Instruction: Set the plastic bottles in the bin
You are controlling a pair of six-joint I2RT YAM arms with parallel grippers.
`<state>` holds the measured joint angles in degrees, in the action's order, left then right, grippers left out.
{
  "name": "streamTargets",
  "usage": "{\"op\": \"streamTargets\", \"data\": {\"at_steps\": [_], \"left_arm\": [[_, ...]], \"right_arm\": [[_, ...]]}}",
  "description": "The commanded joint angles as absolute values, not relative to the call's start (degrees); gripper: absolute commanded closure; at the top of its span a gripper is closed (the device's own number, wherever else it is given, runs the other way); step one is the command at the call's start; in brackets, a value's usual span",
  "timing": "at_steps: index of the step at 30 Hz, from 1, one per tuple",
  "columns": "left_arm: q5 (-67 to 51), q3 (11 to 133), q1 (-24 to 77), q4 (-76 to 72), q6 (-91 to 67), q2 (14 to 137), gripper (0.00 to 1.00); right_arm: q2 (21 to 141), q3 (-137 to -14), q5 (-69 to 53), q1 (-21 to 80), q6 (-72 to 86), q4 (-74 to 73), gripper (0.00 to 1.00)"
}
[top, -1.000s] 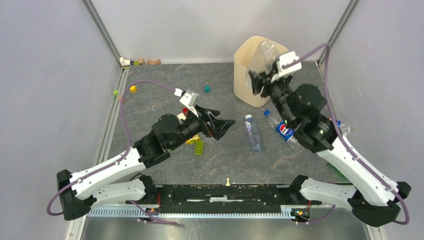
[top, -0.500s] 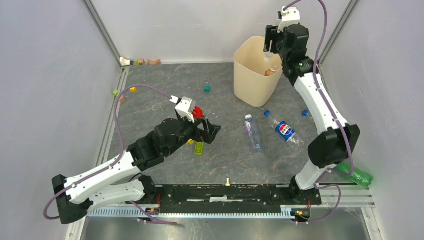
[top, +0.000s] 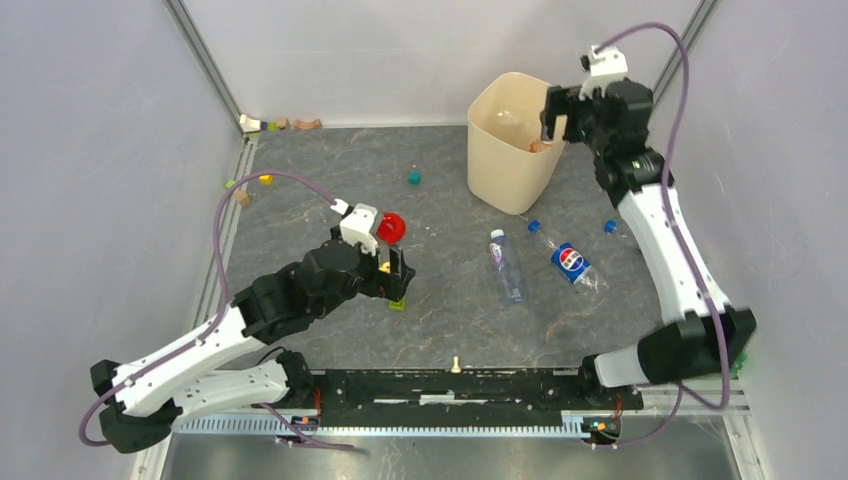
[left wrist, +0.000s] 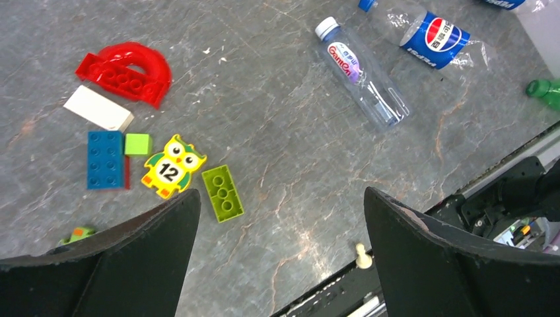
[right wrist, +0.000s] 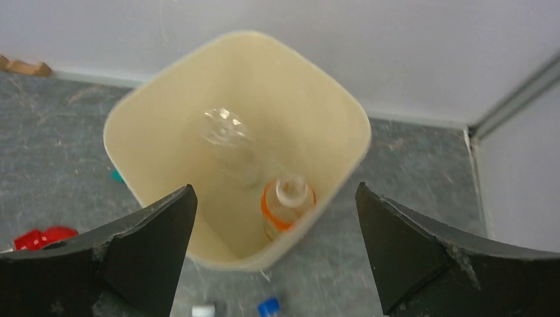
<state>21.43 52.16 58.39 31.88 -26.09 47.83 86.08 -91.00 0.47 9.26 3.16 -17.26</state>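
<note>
The label of the crumpled Pepsi bottle gets my right gripper next, which moves back and down from the bin onto it, since the bottle still lies on the tabletop.
The cream-beige bin stands at the back right. My right gripper hangs over its right rim, open and empty. Inside the bin lie a crumpled clear bottle and an orange-labelled bottle. On the table lie a clear bottle with a purple label and a Pepsi bottle. A green bottle shows at the right edge of the left wrist view. My left gripper is open, left of the clear bottle, over toy bricks.
Toy pieces lie under the left gripper: red arch, blue brick, owl tile, lime brick. Blue caps lie near the bin. A teal cube and corner blocks sit farther back.
My right gripper, shut on a crumpled clear bottle at the bin's front rim, lifted over the bin and opened; the bottle now lies inside. The left arm drew back toward the near left.
</note>
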Motion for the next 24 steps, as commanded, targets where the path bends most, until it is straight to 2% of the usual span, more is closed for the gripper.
{"op": "streamTargets", "data": {"at_steps": [1,4,8,16,24], "left_arm": [[24.2,57.5,58.7,42.0,-25.2,45.6,0.00],[24.9,58.2,58.6,46.0,-24.1,44.2,0.00],[27.9,53.5,58.7,43.9,-23.3,40.8,0.00],[26.1,51.6,58.7,43.8,-23.1,38.8,0.00],[25.4,51.5,58.7,43.7,-23.1,38.8,0.00]], "right_arm": [[74.3,-79.0,4.7,7.7,0.8,-16.7,0.02],[67.7,-69.6,6.4,6.1,1.0,-18.3,0.02],[61.9,-57.5,3.5,5.5,2.0,-18.6,0.02],[64.1,-45.5,-3.5,5.5,0.7,-21.8,0.02],[70.7,-43.8,-2.4,5.5,-1.6,-21.7,0.02]]}}
